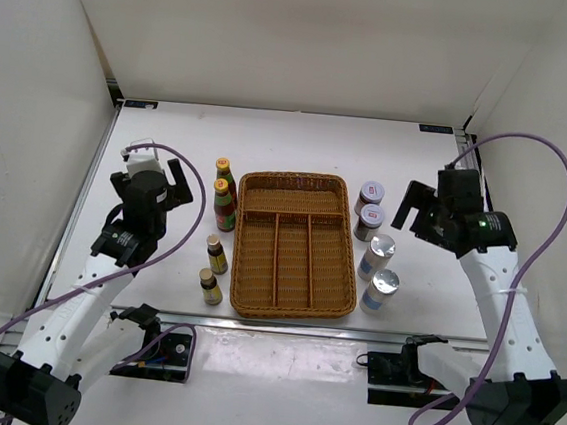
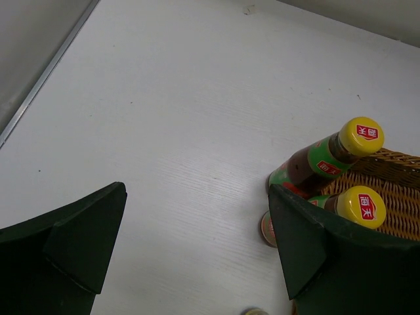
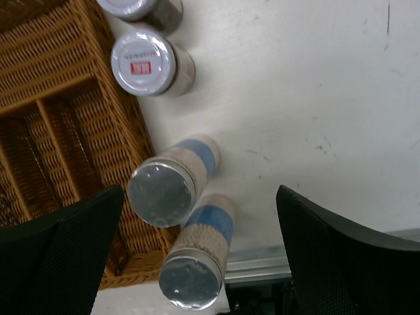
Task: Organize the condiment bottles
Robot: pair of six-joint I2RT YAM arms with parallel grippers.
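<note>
The right gripper moves down and to its left in the top view around the silver top of the shaker nearer the jars next.
Two red yellow-capped sauce bottles [image 1: 223, 172] [image 1: 225, 203] stand left of the wicker tray [image 1: 296, 189]; below them stand two tiny dark brown bottles [image 1: 217, 254] [image 1: 210, 286]. Right of the tray are two white-lidded jars [image 1: 371, 194] [image 1: 370, 221] and two silver-topped shakers [image 1: 378, 257] [image 1: 382, 289]. My left gripper [image 1: 157, 174] is open and empty, left of the sauce bottles [image 2: 354, 141] [image 2: 363, 207]. My right gripper [image 1: 417, 207] is open and empty, raised right of the jars [image 3: 143, 62]. The shakers [image 3: 163, 190] [image 3: 193, 275] show between its fingers.
The tray's compartments [image 3: 59, 98] hold nothing. White walls enclose the table on three sides. A metal rail [image 1: 392, 336] runs along the near edge, close to the nearest shaker. One brown bottle's cap [image 2: 266, 228] shows beside my left gripper's right finger.
</note>
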